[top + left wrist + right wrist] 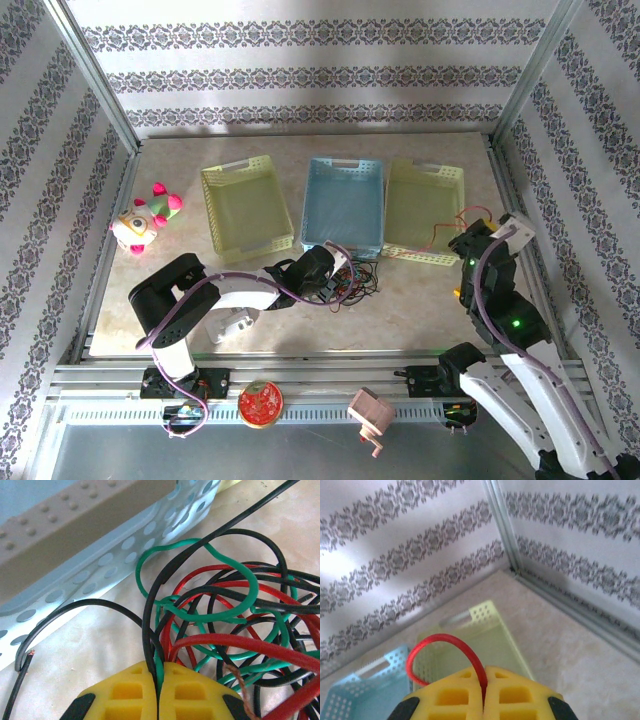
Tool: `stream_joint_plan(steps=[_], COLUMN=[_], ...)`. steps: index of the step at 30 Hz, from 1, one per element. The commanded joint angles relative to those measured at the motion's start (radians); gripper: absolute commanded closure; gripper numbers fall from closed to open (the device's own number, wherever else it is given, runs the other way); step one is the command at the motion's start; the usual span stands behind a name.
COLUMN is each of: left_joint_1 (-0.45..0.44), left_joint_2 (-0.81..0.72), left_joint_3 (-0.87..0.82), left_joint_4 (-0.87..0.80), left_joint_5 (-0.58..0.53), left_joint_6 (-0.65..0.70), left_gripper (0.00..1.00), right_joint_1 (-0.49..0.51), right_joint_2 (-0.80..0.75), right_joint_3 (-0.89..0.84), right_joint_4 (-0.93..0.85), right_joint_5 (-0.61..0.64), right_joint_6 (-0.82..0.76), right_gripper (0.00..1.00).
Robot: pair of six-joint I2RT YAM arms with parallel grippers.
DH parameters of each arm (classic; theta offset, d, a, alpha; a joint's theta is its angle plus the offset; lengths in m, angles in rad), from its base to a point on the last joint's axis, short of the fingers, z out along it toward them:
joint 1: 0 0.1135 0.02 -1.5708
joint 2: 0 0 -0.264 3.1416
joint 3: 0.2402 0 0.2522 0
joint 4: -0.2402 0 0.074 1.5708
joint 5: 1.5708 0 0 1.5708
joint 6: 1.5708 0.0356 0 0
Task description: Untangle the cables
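Next, my right gripper should move outward over the nearer yellow-green basket below it, lower, and release the red cable, clear of the tangle.
The cables (356, 280), thin red, green and black wires, lie tangled on the table in front of the blue basket (345, 162). My left gripper (334, 272) sits at the tangle's left edge. In the left wrist view its yellow jaws (159, 669) are shut on a black and a green wire, with the knot of cables (225, 610) spreading just beyond. My right gripper (468, 243) is raised at the right, near the right yellow-green basket (425, 167). It is shut (484, 674) on a red cable (440, 639) that arcs up and back down to the left.
A second yellow-green basket (237, 165) stands left of the blue one. A plush toy (146, 220) lies at the far left. A red round object (260, 403) and a pink device with a crank handle (368, 412) rest on the front rail. The blue basket's perforated wall (100, 575) is close to my left fingers.
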Motion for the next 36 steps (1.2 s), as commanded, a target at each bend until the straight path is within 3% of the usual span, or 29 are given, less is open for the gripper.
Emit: stream_joint_plan(steps=[1, 9, 17, 21, 24, 26, 32, 36], left_joint_1=[-0.013, -0.013, -0.013, -0.013, -0.013, -0.013, -0.013, -0.012], left_joint_2=[0.029, 0.022, 0.004, 0.004, -0.007, -0.024, -0.092, -0.12], left_joint_3=[-0.013, -0.006, -0.003, -0.002, -0.007, -0.03, -0.117, -0.142], left_joint_4=[-0.103, -0.117, -0.115, -0.109, -0.089, -0.045, 0.112, 0.172], left_joint_5=[-0.028, -0.023, -0.023, -0.022, -0.009, 0.014, 0.05, 0.066], left_joint_6=[0.024, 0.021, 0.014, 0.013, 0.014, 0.017, 0.016, -0.006], left_gripper=[1.0, 1.0, 1.0, 1.0, 1.0, 1.0, 1.0, 1.0], right_joint_1=[-0.081, -0.412, -0.437, -0.433, -0.433, -0.433, -0.417, -0.313], right_joint_2=[0.027, 0.319, 0.672, 0.755, 0.771, 0.759, 0.654, 0.591], right_joint_3=[0.06, 0.157, 0.153, 0.117, 0.099, 0.096, 0.078, 0.059], right_joint_4=[0.14, 0.167, 0.253, 0.248, 0.222, 0.189, 0.129, 0.122], right_joint_5=[-0.041, -0.509, -0.951, -0.932, -0.849, -0.775, -0.666, -0.749], right_joint_6=[-0.123, -0.032, -0.029, 0.037, 0.061, 0.069, 0.057, -0.015], right_gripper=[1.0, 1.0, 1.0, 0.97, 0.63, 0.53, 0.45, 0.46])
